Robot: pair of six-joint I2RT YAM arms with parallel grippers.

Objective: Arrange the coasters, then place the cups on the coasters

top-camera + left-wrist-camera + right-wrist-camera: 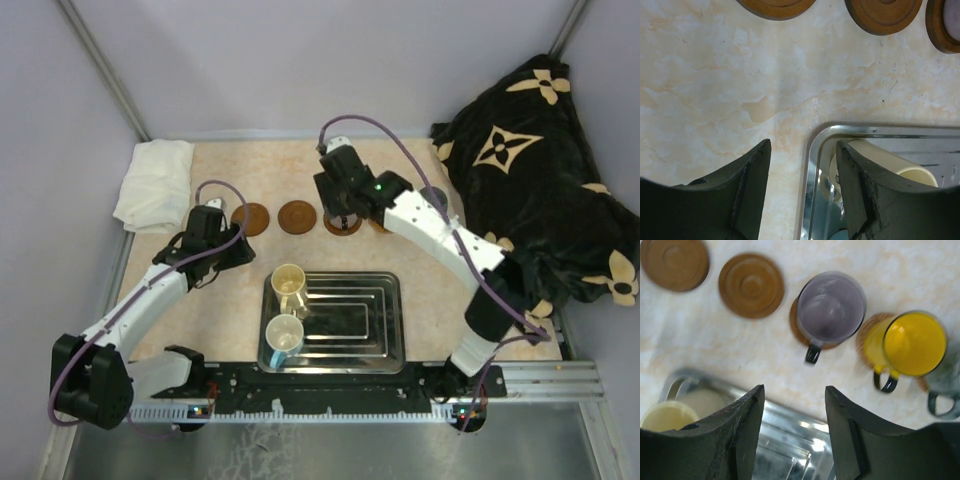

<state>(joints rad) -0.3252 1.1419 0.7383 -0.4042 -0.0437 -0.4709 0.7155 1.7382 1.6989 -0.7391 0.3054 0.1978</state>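
The right gripper moves back and down onto the cream cup's rim by the tray's empty part next, since a coaster beside the mauve cup lies empty.
Two brown coasters lie bare in a row on the table. To their right a mauve cup stands on a dark coaster. A yellow cup stands on a tan coaster, and a grey-green cup is at the frame edge. My right gripper hangs open and empty, raised on the near side of the mauve cup. A cream cup and a light blue cup with a white inside stand in the steel tray. My left gripper is open over the tray's left corner, holding nothing.
A folded white cloth lies at the far left of the table. A black blanket with tan flowers is piled at the far right. The right arm stretches across the table's right side, above the cups there.
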